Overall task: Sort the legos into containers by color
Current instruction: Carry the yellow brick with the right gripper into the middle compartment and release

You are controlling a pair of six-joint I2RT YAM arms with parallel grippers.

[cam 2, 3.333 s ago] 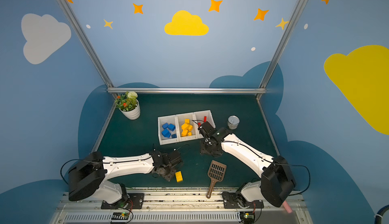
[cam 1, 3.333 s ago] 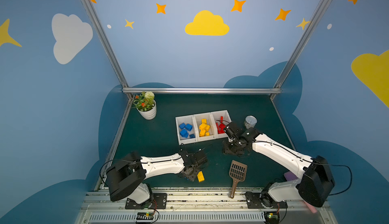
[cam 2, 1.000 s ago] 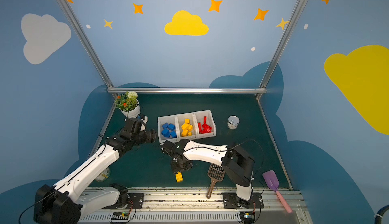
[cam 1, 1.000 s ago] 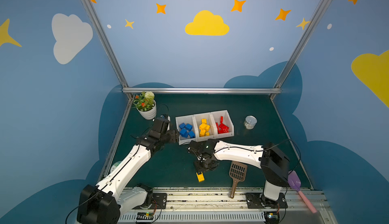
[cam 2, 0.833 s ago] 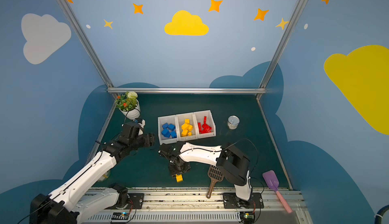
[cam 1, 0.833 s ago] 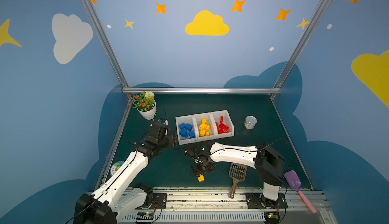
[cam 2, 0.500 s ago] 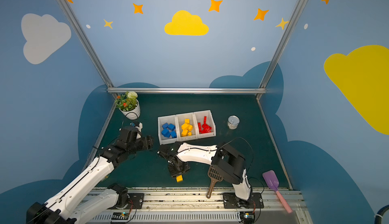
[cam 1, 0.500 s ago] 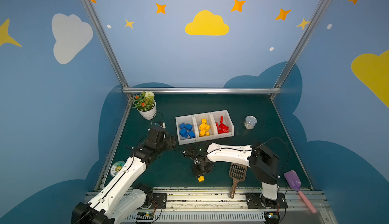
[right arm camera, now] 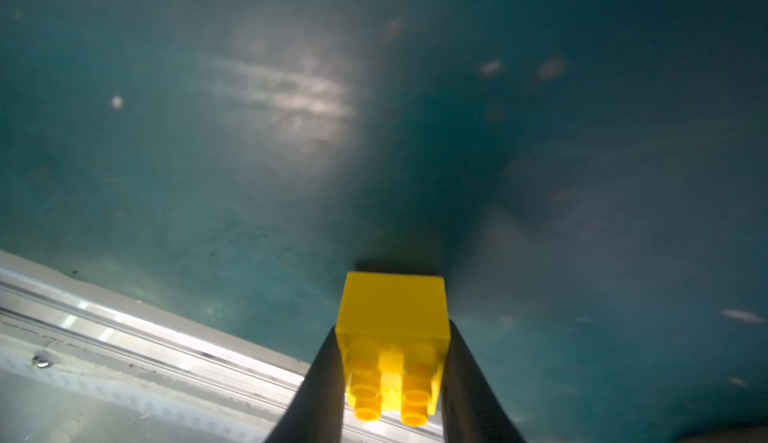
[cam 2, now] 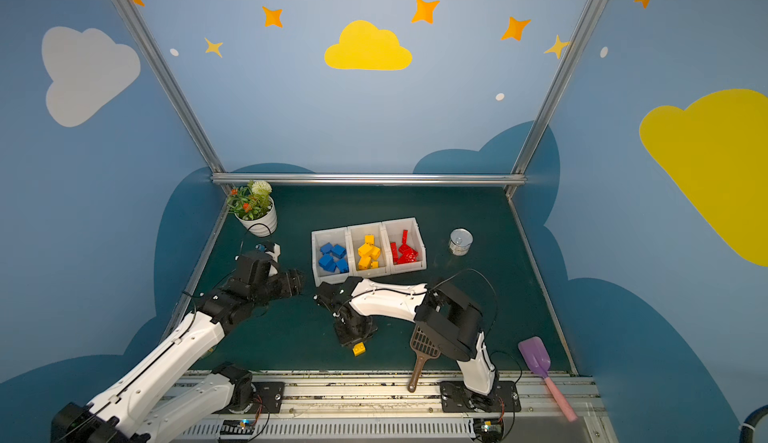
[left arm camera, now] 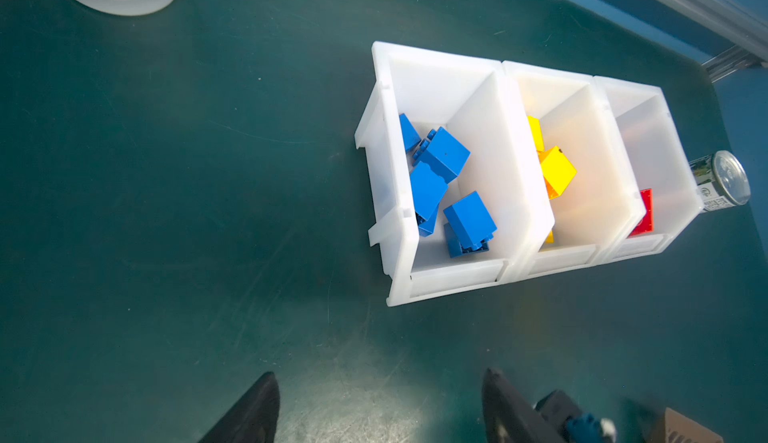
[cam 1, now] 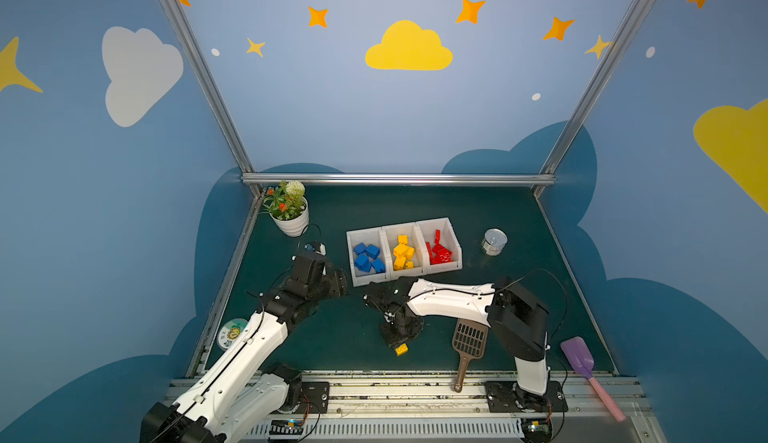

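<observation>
I will next raise my right gripper, carry the yellow lego outward over the middle container (cam 1: 404, 254) and let it go, as the matching yellow legos lie outward of my gripper.
A yellow lego (cam 1: 401, 349) (cam 2: 359, 349) is just lifting off the green mat near the front rail, held in my right gripper. My right gripper (cam 1: 400, 342) (right arm camera: 392, 328) points down at it, and both black fingers press the brick's sides (right arm camera: 392, 316), studs facing the camera. Three white containers stand in a row mid-table. The blue one (cam 1: 351, 254) holds several blue legos (left arm camera: 440, 158), the middle one (cam 1: 400, 229) yellow legos, the right one (cam 1: 455, 241) red legos. My left gripper (cam 1: 343, 285) (left arm camera: 379, 374) hovers open and empty over the mat, left of the blue container.
A potted plant (cam 1: 291, 216) stands at the back left and a tin can (cam 1: 493, 242) right of the containers. A brown slotted scoop (cam 1: 468, 341) and a purple scoop (cam 1: 577, 355) lie near the front rail. A round disc (cam 1: 232, 332) sits at the left edge.
My right gripper dropped onto the yellow lego and its jaws closed in on the sides. My left arm drew back from the containers toward the front, still open.
</observation>
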